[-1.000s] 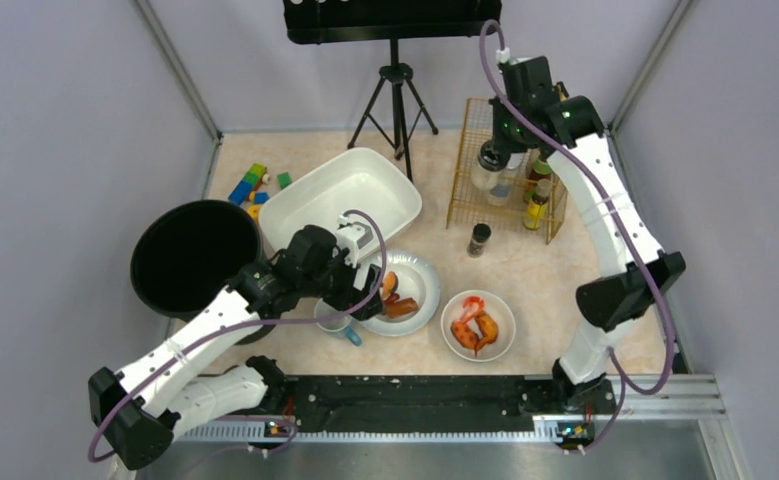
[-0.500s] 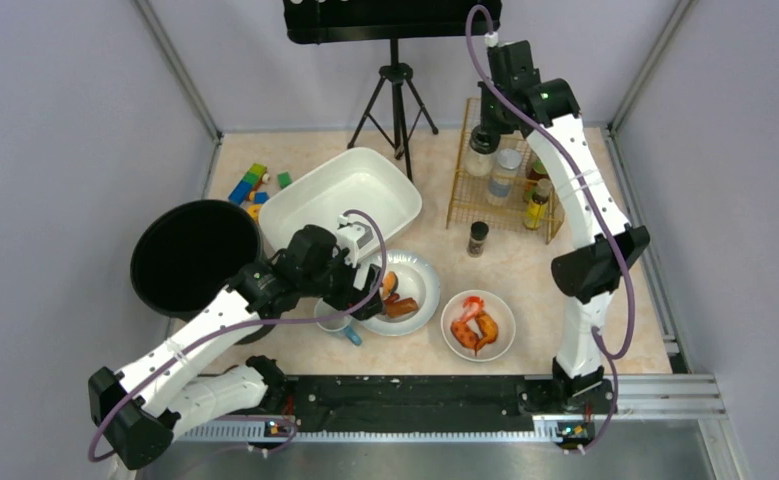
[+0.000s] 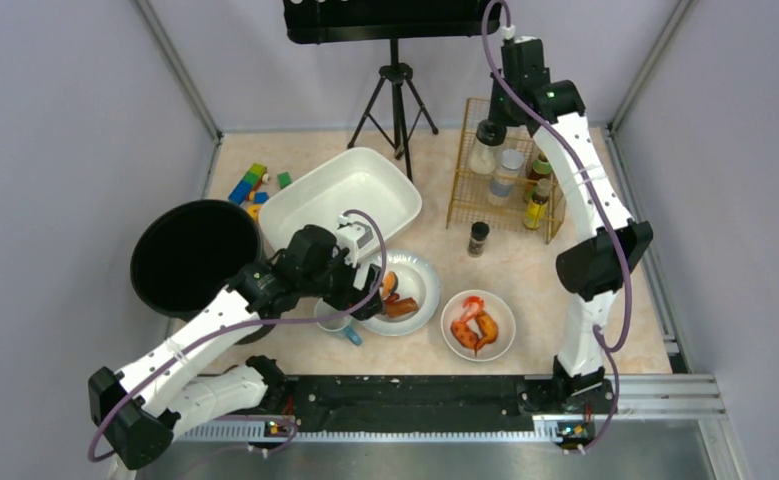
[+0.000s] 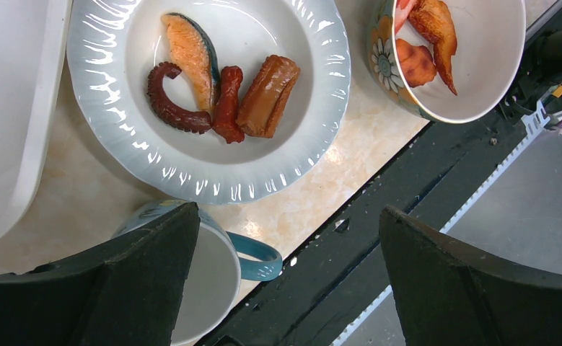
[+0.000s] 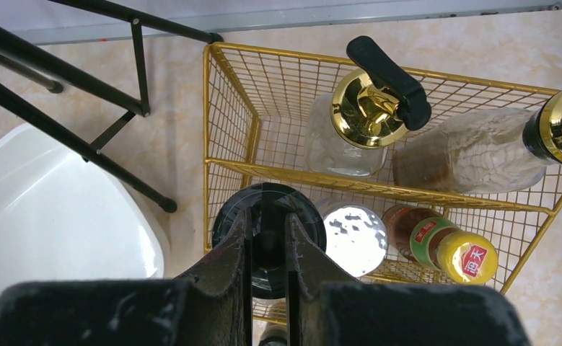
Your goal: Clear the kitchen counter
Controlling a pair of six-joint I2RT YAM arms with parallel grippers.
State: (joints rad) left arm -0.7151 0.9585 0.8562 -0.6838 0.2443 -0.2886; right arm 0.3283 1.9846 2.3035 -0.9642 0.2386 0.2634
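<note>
My right gripper lowers the clear jar next, between the rack's end wires (image 3: 474, 187) and the silver-lidded jar, then releases the lid.
The kitchen counter (image 3: 540, 265) is pale marbled stone. My right gripper (image 3: 495, 122) is shut on the black lid (image 5: 267, 205) of a clear jar (image 3: 483, 155) and holds it upright over the left end of the gold wire rack (image 3: 463, 195). In the right wrist view the gripper (image 5: 267, 218) pinches the lid's centre knob. My left gripper (image 3: 350, 300) hangs open and empty over a blue-handled mug (image 4: 252, 256) beside a white plate (image 4: 112, 137) of fish, octopus and sausage. A flowered bowl (image 3: 478, 325) of mostly fried chicken sits to the plate's right.
The rack (image 5: 220, 108) holds a gold pump bottle (image 5: 368, 108), a gold-capped bottle (image 5: 472, 155), a silver-lidded jar (image 5: 355, 229) and a yellow-capped bottle (image 5: 465, 259). A small spice jar (image 3: 479, 238), white tub (image 3: 340, 195), black bin (image 3: 193, 258), toy blocks (image 3: 250, 185) and tripod (image 3: 395, 100) stand around.
My right arm has swung its elbow left and carried the jar a little farther back over the rack's left end. The left arm has not moved.
</note>
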